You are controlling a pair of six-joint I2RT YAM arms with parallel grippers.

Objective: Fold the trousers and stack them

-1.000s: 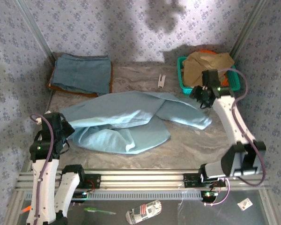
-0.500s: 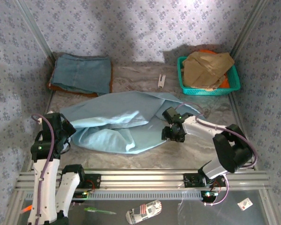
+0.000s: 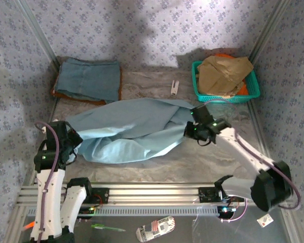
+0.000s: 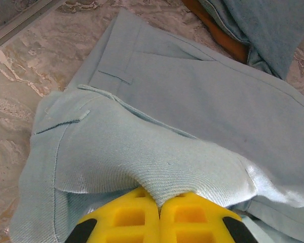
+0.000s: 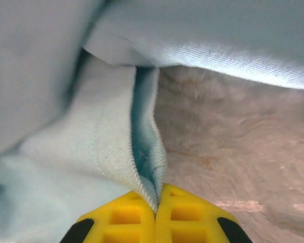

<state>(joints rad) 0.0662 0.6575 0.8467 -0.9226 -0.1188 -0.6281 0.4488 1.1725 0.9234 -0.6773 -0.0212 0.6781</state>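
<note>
My right gripper should next lift the hem of the trousers across the bare marble before the basket, beside my gripper, toward the wall, to straighten the bunched trousers. Then it should let go while still high above the table.
The pale sky-blue trousers (image 3: pixel 131 129) lie bunched across the middle of the marble table. My left gripper (image 3: pixel 71 147) is shut on their waistband end at the left; in the left wrist view the cloth (image 4: pixel 162 152) rises in a pinched fold between the yellow fingers (image 4: pixel 126 217). My right gripper (image 3: pixel 188 130) is shut on the trousers' right edge, with a hem (image 5: pixel 147 157) clamped between its yellow fingers (image 5: pixel 187 217). The cloth stretches between the two grippers.
A folded slate-blue denim garment (image 3: pixel 88 78) lies on an orange-brown one at the back left. A teal basket (image 3: pixel 197 83) with tan-brown cloth (image 3: pixel 223 71) stands at the back right. A small white clip (image 3: pixel 175 87) lies near the back. Patterned walls close in both sides.
My right arm swung from the basket down to the trousers and shut on their right edge. The far leg stayed where it was. The left gripper stayed put.
</note>
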